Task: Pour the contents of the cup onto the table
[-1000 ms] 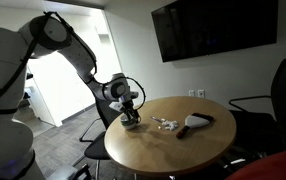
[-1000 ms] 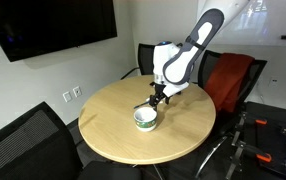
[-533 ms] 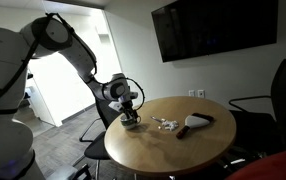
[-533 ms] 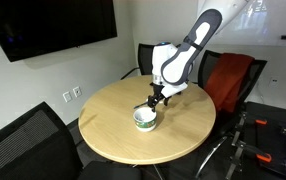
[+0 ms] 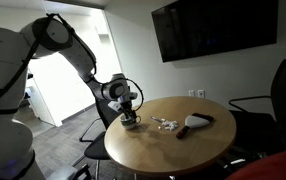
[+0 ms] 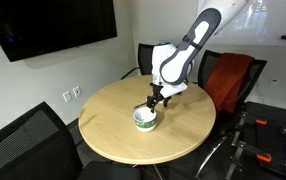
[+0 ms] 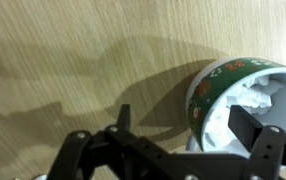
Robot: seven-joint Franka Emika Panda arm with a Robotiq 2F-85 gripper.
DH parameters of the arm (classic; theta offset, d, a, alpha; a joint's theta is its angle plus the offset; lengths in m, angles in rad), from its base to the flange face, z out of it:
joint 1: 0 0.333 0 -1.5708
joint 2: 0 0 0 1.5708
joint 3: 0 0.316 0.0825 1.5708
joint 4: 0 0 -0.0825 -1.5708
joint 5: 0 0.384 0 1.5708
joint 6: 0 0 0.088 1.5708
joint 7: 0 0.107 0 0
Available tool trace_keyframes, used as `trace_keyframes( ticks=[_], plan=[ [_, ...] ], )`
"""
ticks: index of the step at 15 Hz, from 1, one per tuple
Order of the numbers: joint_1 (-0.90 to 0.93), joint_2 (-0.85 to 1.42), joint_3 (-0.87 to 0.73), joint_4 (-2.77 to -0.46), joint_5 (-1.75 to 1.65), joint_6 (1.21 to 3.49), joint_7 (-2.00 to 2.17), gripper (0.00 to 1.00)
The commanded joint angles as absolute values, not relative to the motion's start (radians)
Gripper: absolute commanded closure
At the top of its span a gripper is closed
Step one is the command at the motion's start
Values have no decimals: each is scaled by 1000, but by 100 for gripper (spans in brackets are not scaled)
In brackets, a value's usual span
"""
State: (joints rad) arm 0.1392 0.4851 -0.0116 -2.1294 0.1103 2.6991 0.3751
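Note:
My gripper lowers slightly next, then closes its fingers on the cup's side, since the green cup's rim (image 5: 129, 116) (image 7: 202, 117) already lies between my fingers.
A green patterned cup (image 7: 215, 84) with white contents stands upright on the round wooden table (image 6: 108, 130). It shows in both exterior views (image 5: 130, 124) (image 6: 146, 120). My gripper (image 7: 183, 125) hangs low over the cup and is open. One finger is outside the cup's wall and the other is over its inside, so the rim lies between them. A gap remains between the outer finger and the wall. The gripper also shows just above the cup in both exterior views (image 5: 130, 113) (image 6: 155, 101).
Small white scraps (image 5: 165, 124) and a dark and white object (image 5: 195, 122) lie on the table beyond the cup. Chairs stand around the table: black ones, one with a red cloth over it. A screen (image 5: 213, 28) hangs on the wall.

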Motion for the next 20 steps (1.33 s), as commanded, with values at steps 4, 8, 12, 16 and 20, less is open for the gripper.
trace_keyframes(
  ticks=[4,8,12,16,20],
  plan=[
    [142,516,-24,-2081,114,2661,385,0],
    [142,548,-28,-2053,113,2657,384,0],
    [146,576,-31,-2027,112,2651,385,25],
    [147,594,-31,-2009,112,2652,383,51],
    [153,602,-34,-1995,109,2649,386,81]
  ],
)
